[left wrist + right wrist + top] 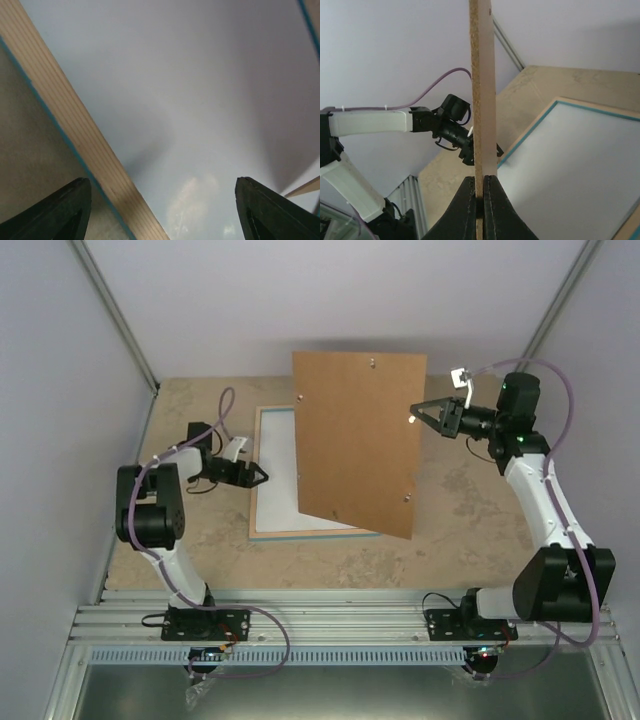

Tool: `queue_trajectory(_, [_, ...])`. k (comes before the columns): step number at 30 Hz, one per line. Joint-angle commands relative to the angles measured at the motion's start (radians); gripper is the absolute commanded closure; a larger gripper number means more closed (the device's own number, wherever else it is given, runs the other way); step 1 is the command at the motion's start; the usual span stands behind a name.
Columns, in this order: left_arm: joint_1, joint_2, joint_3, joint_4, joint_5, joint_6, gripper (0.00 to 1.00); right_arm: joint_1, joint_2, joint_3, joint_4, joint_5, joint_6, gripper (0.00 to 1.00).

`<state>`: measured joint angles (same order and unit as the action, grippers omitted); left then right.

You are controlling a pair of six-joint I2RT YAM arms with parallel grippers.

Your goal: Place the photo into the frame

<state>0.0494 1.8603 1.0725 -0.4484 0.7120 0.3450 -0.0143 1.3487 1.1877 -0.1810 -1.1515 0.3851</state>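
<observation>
A part of the white sheet is uncovered. I should next move my right gripper down and to the left in the top view and let go of the board onto the white sheet [275, 465].
The frame [272, 532] lies flat on the table, its light wood edge [75, 125] and turquoise rim showing. A plain white sheet [275, 465] fills it. The sunflower photo's picture side is not in view. My right gripper [418, 412] is shut on the right edge of the brown backing board [358, 440] and holds it tilted above the frame's right part. In the right wrist view the board [482, 75] stands edge-on between the closed jaws [480, 177]. My left gripper [262, 474] is open and empty, low over the frame's left edge [162, 200].
Pale walls close in the left, back and right sides. Metal posts [115, 315] stand in the back corners. A ribbed aluminium rail [330, 615] runs along the near edge by the arm bases. Beige table [460, 530] lies right of the frame.
</observation>
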Motion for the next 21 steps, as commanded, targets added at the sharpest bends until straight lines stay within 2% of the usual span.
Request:
queue_trajectory(1, [0.067, -0.097, 0.014, 0.022, 0.187, -0.042, 0.19, 0.014, 0.027, 0.012, 0.244, -0.094, 0.193, 1.00])
queue_trajectory(5, [0.090, -0.143, 0.059, -0.003, 0.340, -0.075, 0.21, 0.014, 0.098, 0.015, 0.322, -0.125, 0.274, 0.99])
queue_trajectory(9, [0.084, -0.195, 0.069, 0.108, 0.444, -0.247, 0.20, 0.056, 0.152, 0.022, 0.419, -0.143, 0.350, 0.99])
queue_trajectory(13, [0.037, -0.236, 0.070, 0.184, 0.460, -0.371, 0.19, 0.076, 0.200, 0.036, 0.486, -0.162, 0.411, 1.00])
queue_trajectory(16, [-0.009, -0.246, 0.067, 0.204, 0.437, -0.402, 0.20, 0.088, 0.234, 0.028, 0.560, -0.172, 0.471, 0.99])
queue_trajectory(21, [-0.017, -0.240, 0.043, 0.299, 0.466, -0.513, 0.29, 0.094, 0.296, 0.029, 0.629, -0.184, 0.513, 0.99])
